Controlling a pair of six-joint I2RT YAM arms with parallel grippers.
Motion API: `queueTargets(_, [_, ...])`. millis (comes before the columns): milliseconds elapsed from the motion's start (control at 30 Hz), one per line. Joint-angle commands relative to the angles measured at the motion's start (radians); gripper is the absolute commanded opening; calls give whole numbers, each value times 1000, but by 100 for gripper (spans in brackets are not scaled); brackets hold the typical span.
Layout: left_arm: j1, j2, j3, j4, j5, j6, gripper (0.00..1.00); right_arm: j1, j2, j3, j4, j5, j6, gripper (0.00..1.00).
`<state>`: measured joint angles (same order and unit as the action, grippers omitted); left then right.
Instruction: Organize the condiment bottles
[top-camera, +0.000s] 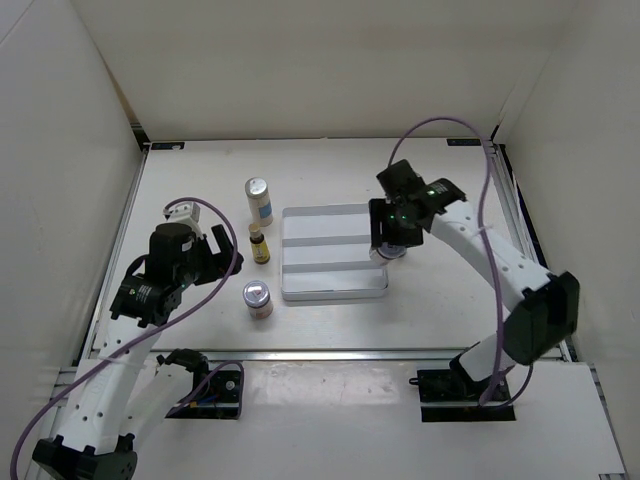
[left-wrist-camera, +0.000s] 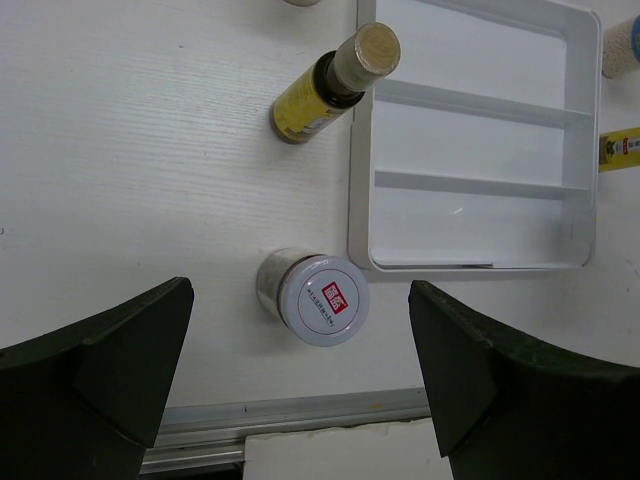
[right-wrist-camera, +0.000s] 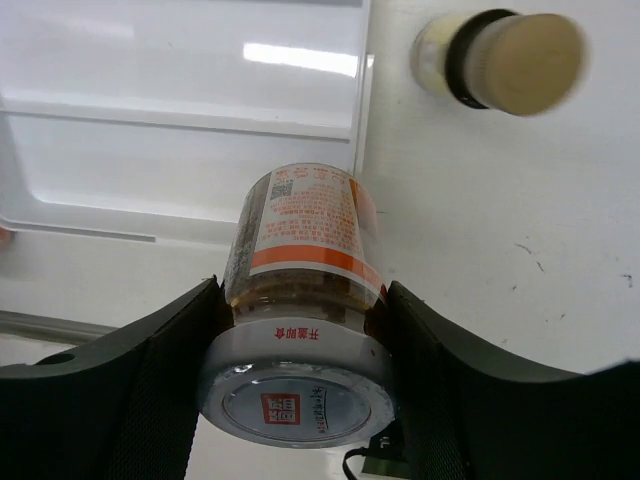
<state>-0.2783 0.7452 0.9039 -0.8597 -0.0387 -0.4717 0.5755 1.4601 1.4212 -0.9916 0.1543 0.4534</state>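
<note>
My right gripper moves to the left in the top view and down into the tray's near section next, as that lies below it on that side.
My right gripper is shut on a squat silver-lidded jar with an orange-banded label, gripping it just under the lid, right beside the tray's edge. In the top view this gripper sits at the right side of the grey ridged tray. Left of the tray stand a white blue-labelled bottle, a tiny yellow bottle and a second squat jar. My left gripper is open and hovers over that jar, touching nothing. A pale-capped bottle stands on the table past the held jar.
The tray has three empty compartments. A yellow bottle stands by the middle of its left side. Parts of a white bottle and a yellow one peek out past the tray's far side. White walls enclose the table, and a metal rail runs along its near edge.
</note>
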Motion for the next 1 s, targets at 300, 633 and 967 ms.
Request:
queueTargets(300, [7,-17,4,1,-41,-5,100,69,279,28,25,-33,-99,0])
queueTargets(633, [7,-17,4,1,-50,-5,100,78,365,8,70,-73,-121,0])
queueTargets(967, [7,-7,-40,14,11,-5,100,164,260,70,-1,68,-99,100])
